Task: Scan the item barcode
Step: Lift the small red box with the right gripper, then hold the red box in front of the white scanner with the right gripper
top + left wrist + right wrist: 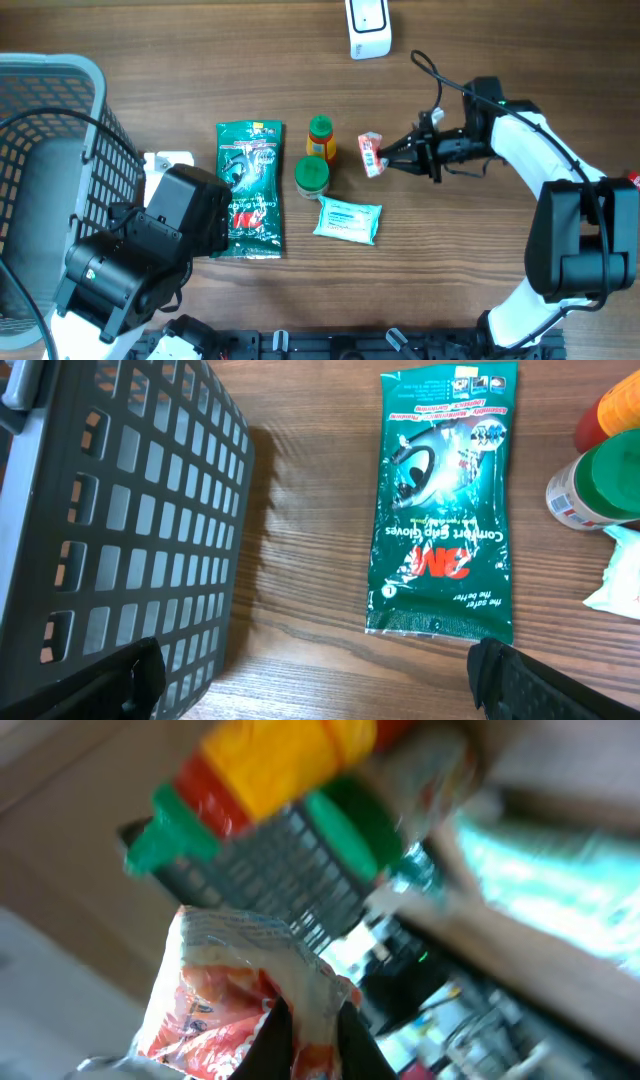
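Observation:
The scanner stands beyond the packet (371,153), so my right gripper moves outward to the white scanner (367,27) next, then to the right in the overhead view to release.
My right gripper (388,155) is shut on a small red and white snack packet (371,153), holding it by its edge right of the bottles. In the right wrist view the packet (230,990) is pinched between the two dark fingers (270,1040). The white barcode scanner (367,27) stands at the table's far edge, straight back from the packet. My left gripper (315,680) is open over bare wood, with the basket to its left and the green glove pack to its right. No barcode shows on the packet.
A grey mesh basket (60,120) fills the left side. A green 3M glove pack (250,190), a yellow bottle with a green cap (320,138), a green-capped jar (311,176) and a pale wipes pack (347,219) lie mid-table.

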{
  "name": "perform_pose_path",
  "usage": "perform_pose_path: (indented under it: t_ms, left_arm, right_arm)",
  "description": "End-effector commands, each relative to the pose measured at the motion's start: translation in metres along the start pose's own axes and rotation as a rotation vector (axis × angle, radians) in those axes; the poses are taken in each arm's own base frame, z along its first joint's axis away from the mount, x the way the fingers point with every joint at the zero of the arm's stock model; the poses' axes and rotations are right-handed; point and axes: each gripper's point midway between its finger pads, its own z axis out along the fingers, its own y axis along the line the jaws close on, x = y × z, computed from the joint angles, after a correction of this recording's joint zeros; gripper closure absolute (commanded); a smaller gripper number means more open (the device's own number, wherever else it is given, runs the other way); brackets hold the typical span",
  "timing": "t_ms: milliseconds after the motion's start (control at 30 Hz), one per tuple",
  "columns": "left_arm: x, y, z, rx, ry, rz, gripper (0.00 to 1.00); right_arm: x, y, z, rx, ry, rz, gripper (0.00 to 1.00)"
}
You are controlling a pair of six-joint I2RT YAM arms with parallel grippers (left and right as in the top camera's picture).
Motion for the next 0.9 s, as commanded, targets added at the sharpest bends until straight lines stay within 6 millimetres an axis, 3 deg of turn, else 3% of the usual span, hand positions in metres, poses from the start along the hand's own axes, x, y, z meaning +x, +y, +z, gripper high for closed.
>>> perform_pose_path:
  t_ms: [0,667,767,867]
  left_arm:
    - [0.001,0.001,0.001,-0.004,0.004,-0.023,0.00]
    - [0.001,0.001,0.001,-0.004,0.004,-0.023,0.00]
    - [0.001,0.001,0.001,-0.004,0.004,-0.023,0.00]
    - [0.001,0.001,0.001,-0.004,0.004,-0.023,0.00]
  right_arm:
    - [0.025,0.017,-0.003,-0.108,0.083,-0.011,0.95]
    - [0.025,0.013,-0.002,-0.086,0.077,0.011,0.95]
    - [0.003,-0.003,-0.001,0.027,-0.014,-0.057,0.95]
    - [-0.031,-0.017,-0.006,0.158,-0.158,-0.159,0.95]
